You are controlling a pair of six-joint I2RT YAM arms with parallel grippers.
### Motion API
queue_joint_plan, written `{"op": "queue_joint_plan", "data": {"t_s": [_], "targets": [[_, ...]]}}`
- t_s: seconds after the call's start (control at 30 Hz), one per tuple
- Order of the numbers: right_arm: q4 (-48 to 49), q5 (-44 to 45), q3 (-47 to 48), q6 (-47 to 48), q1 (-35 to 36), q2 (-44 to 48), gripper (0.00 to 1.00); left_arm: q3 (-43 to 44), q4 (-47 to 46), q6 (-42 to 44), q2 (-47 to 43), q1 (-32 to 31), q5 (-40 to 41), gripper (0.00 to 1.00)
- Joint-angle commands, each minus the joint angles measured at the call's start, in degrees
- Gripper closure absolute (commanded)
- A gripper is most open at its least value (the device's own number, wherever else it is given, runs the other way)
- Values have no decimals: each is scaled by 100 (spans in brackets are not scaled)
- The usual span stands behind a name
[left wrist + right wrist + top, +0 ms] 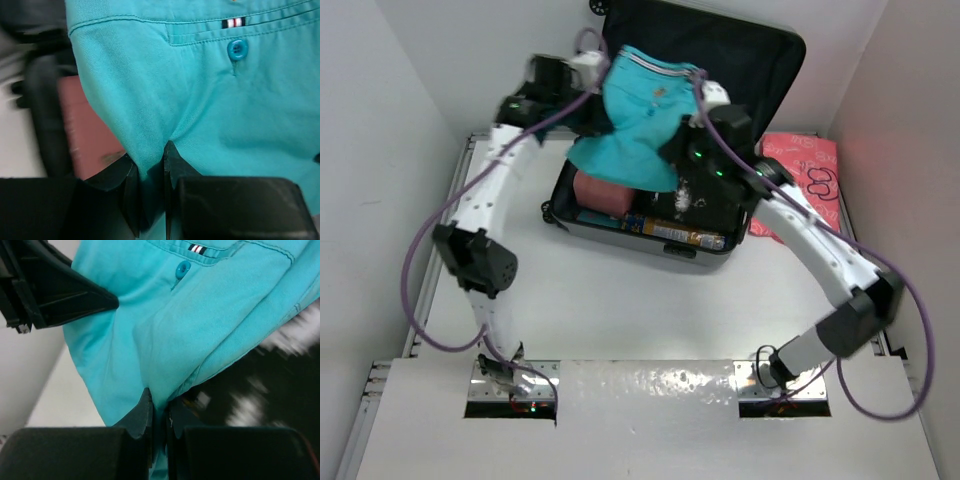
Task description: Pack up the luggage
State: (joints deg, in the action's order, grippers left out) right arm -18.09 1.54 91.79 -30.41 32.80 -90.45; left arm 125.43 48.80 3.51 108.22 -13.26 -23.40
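Observation:
The shorts go down next as my left gripper lowers toward the right in the top view, releasing them over the things packed beside the dull pink block filling one luggage end.
The luggage lies open at the back of the table, its lid leaning on the rear wall. Turquoise shorts hang spread above its open half. My left gripper is shut on the shorts' left edge, and the cloth is pinched between its black fingers. My right gripper is shut on the right edge, with the cloth bunched between its fingers. Inside the luggage lie a dull pink block and a flat printed packet.
A pink patterned pouch lies on the table right of the luggage, under my right arm. White walls close in the left, back and right sides. Purple cables loop beside both arms.

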Motion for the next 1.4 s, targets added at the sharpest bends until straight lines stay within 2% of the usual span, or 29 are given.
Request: {"op": "queue_joint_plan", "data": {"t_s": [0.0, 0.13, 0.27, 0.4, 0.5, 0.53, 0.57, 0.6, 0.63, 0.67, 0.7, 0.83, 0.9, 0.93, 0.97, 1.03, 1.07, 1.1, 1.17, 1.2, 1.23, 1.27, 1.3, 1.33, 1.37], "targets": [[-169, -126, -985, 98, -744, 791, 100, 447, -635, -649, 512, -563, 564, 100], [-291, -620, -1663, 114, -1582, 986, 100, 597, -643, -782, 1121, -748, 819, 100], [-249, -804, -2207, 185, -1864, 811, 100, 502, -389, -597, 1535, -907, 1117, 100], [-134, -954, -2262, 281, -2031, 83, 96, 369, -327, -597, 1684, -846, 1979, 100], [-108, -840, -2148, 282, -2119, -339, 81, 351, -406, -632, 1684, -758, 2313, 100], [-142, -753, -2052, 325, -2154, -420, 65, 360, -423, -615, 1693, -757, 2313, 100], [-177, -708, -1990, 378, -2198, -490, 56, 351, -432, -597, 1711, -757, 2322, 100], [-221, -647, -1928, 439, -2216, -543, 46, 334, -424, -597, 1737, -757, 2314, 96], [-387, -559, -1850, 614, -2225, -622, 39, 272, -415, -614, 1746, -757, 2305, 77], [-502, -341, -1649, 729, -2234, -640, 32, 220, -415, -606, 1737, -757, 2183, 68], [-633, -234, -1525, 965, -2242, -640, 29, 176, -423, -614, 1720, -749, 2112, 55], [-1442, -163, -638, 1615, -2243, -596, 20, 175, -458, -658, 1588, -757, 1883, 40], [-1916, -163, 12, 1792, -2242, -535, 18, 263, -459, -685, 1474, -749, 1629, 38], [-2144, -163, 397, 1959, -2225, -508, 17, 315, -502, -685, 1413, -757, 1523, 26], [-2216, -163, 558, 1986, -2234, -491, 17, 342, -529, -702, 1281, -757, 1348, 25], [-2278, -347, 848, 1969, -2225, -464, 17, 456, -590, -720, 1158, -757, 1128, 17], [-2226, -426, 858, 1917, -2225, -438, 18, 509, -608, -729, 1027, -766, 1075, 9], [-2121, -496, 815, 1864, -2225, -421, 20, 544, -643, -720, 964, -766, 996, 8], [-1691, -620, 587, 1601, -2207, -403, 42, 553, -836, -702, 711, -775, 925, 8], [-1524, -629, 490, 1478, -2216, -446, 52, 518, -941, -685, 613, -784, 907, 12], [-1183, -664, 315, 1172, -2216, -490, 73, 335, -1203, -641, 525, -827, 898, 19], [-988, -716, 235, 1021, -2216, -534, 80, 203, -1345, -589, 368, -871, 907, 25], [-795, -769, 156, 741, -2207, -665, 87, -25, -1477, -536, 331, -967, 925, 39], [-454, -830, 86, 599, -2207, -762, 95, -53, -1583, -466, 348, -1029, 960, 48], [-328, -987, 102, 468, -2207, -859, 98, -36, -1558, -465, 505, -1073, 1021, 56]]}}
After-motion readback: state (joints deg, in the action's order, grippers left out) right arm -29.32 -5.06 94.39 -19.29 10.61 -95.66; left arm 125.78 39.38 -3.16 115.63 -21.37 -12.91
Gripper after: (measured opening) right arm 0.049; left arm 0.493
